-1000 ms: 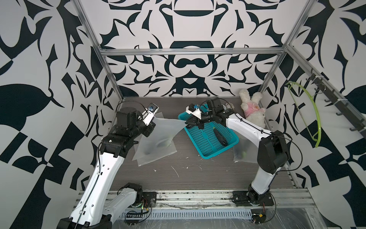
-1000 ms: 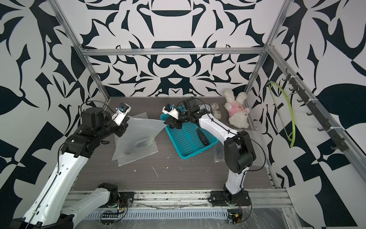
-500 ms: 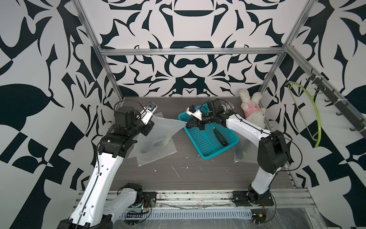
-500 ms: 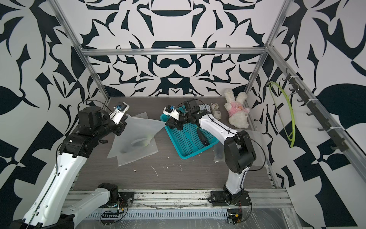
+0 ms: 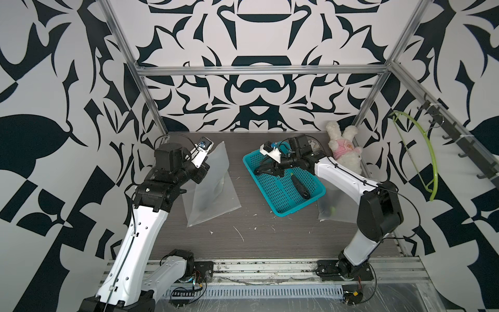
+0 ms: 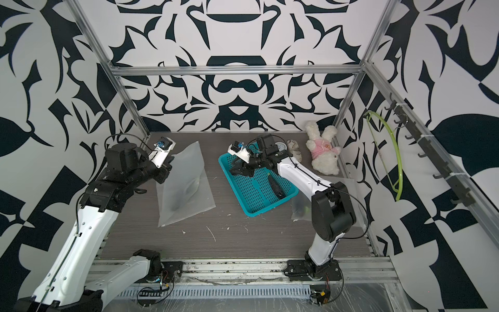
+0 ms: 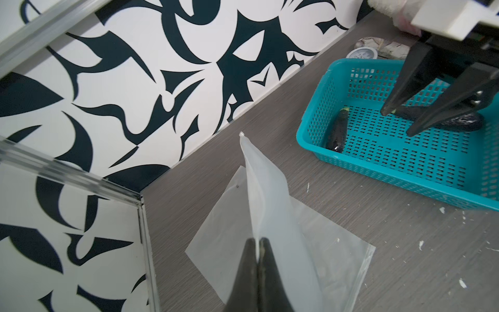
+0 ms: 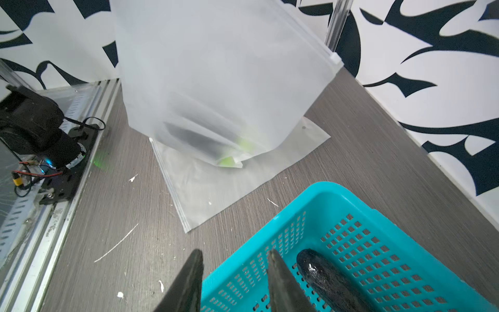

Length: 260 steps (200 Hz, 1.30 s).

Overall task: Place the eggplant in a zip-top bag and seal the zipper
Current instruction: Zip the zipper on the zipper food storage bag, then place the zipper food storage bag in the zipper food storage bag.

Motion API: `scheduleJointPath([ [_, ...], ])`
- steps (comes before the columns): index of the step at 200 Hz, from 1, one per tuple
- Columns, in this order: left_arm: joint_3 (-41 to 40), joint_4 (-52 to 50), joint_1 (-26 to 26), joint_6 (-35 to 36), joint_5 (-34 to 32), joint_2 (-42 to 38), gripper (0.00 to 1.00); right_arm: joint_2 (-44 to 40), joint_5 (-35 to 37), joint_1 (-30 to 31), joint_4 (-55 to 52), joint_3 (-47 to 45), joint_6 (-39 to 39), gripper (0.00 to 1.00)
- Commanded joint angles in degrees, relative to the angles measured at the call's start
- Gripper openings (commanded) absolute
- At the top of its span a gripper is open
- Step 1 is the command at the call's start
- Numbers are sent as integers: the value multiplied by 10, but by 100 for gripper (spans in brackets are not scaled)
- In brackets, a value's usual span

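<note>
My left gripper moves outward next, then down to the tabletop by the back wall [image 6: 183, 139] [image 7: 201, 182], and lets go of the bag's top edge, since the eggplant shows inside the bag.
My left gripper [image 7: 258, 243] is shut on the edge of a frosted zip-top bag [image 7: 270, 194] and holds that edge up off the table. In both top views the bag [image 5: 213, 186] [image 6: 186, 186] hangs beside the left gripper [image 5: 202, 175]. A dark eggplant [image 8: 194, 135] with a green stem shows through the bag [image 8: 216, 81]. My right gripper [image 8: 236, 252] is open and hovers over the teal basket [image 8: 324, 194], holding nothing. Its place in the top views is the basket's far corner [image 5: 263, 173] [image 6: 239, 173]. More eggplants [image 7: 337, 129] [image 5: 299, 186] lie in the basket.
A second flat bag [image 8: 229, 183] lies under the lifted one. Another bag [image 5: 332, 205] with something dark and green lies right of the basket [image 5: 280, 212]. A stuffed rabbit [image 5: 343, 154] sits at the back right, and a green hanger [image 5: 421, 156] hangs on the right wall.
My right gripper has opened and the bag's edge has left it. The left arm has hardly moved.
</note>
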Motion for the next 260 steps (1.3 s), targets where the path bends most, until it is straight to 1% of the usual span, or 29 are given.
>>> scheduleJointPath([
  [1,26,-8,2,-5,51,6,0,-27,-8,1,27,2,18,41],
  [21,34,-3,2,-7,54,13,0,-32,3,1,40,-5,32,41],
  [49,42,10,4,-9,37,28,0,-44,12,4,96,-36,72,42],
  [67,44,42,11,-12,38,39,0,-53,25,7,128,-55,88,43],
  [89,35,98,24,-14,28,54,0,-56,35,11,143,-66,99,43],
  [97,28,121,34,-16,39,59,0,-57,36,12,144,-69,101,43],
  [118,19,180,63,-36,97,74,0,-58,40,18,145,-75,101,43],
  [150,40,246,122,-94,153,140,0,-57,48,23,148,-82,107,43],
  [161,41,270,135,-107,153,155,0,-55,50,25,148,-83,109,43],
  [164,41,279,139,-111,152,173,0,-55,50,26,148,-83,109,43],
  [174,36,306,152,-126,155,189,0,-54,52,28,146,-83,109,43],
  [208,19,394,169,-136,105,247,0,-47,61,40,144,-81,120,43],
  [222,24,415,169,-143,96,275,0,-38,73,59,137,-73,134,43],
  [238,39,417,170,-152,91,308,0,-32,104,97,139,-76,129,43],
  [249,49,412,174,-164,90,327,0,-32,125,124,164,-94,121,43],
  [260,47,409,175,-173,92,338,0,-29,132,139,189,-108,129,43],
])
